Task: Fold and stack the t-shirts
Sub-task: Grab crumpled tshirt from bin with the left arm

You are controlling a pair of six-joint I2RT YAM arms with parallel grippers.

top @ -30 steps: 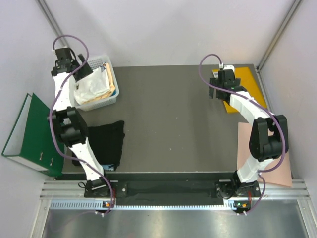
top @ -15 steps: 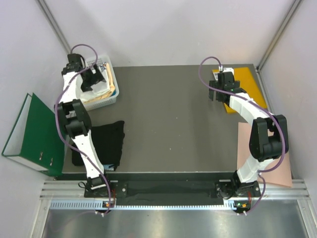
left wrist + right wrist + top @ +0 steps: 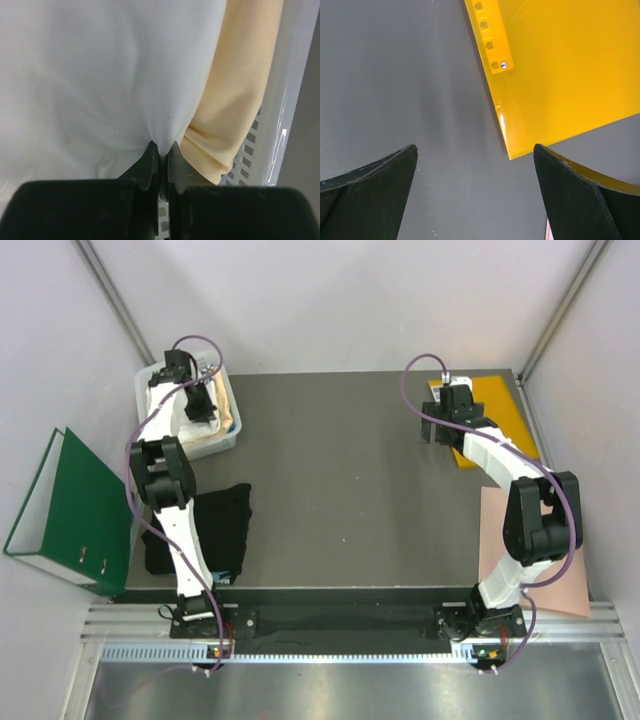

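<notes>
The white t-shirt needs to go past the basket's rim toward the middle of the table, so my left gripper will lift it there next. Then my left gripper will open above the table (image 3: 300,456) and let it drop beside the basket.
In the left wrist view, white t-shirt (image 3: 100,75) cloth fills the frame. My left gripper (image 3: 161,147) is shut on a pinched fold of it, inside the white basket (image 3: 285,125). From above, the left gripper (image 3: 198,400) reaches down into that basket (image 3: 232,436) at the table's far left. The black t-shirt (image 3: 212,528) lies bunched on the table at the near left, beside the left arm. My right gripper (image 3: 434,428) hovers open over bare table at the far right, its jaws (image 3: 475,190) wide apart with nothing between them.
Pale yellow cloth (image 3: 235,90) lies in the basket beside the white shirt. An orange-yellow envelope (image 3: 497,415) lies flat at the far right, its corner (image 3: 560,70) just ahead of the right jaws. A pink sheet (image 3: 530,555) overhangs the front edge. A green binder (image 3: 60,508) leans off the left side.
My left gripper swung right and down into the basket and closed on the white cloth. The basket shifted slightly. The right arm barely moved.
</notes>
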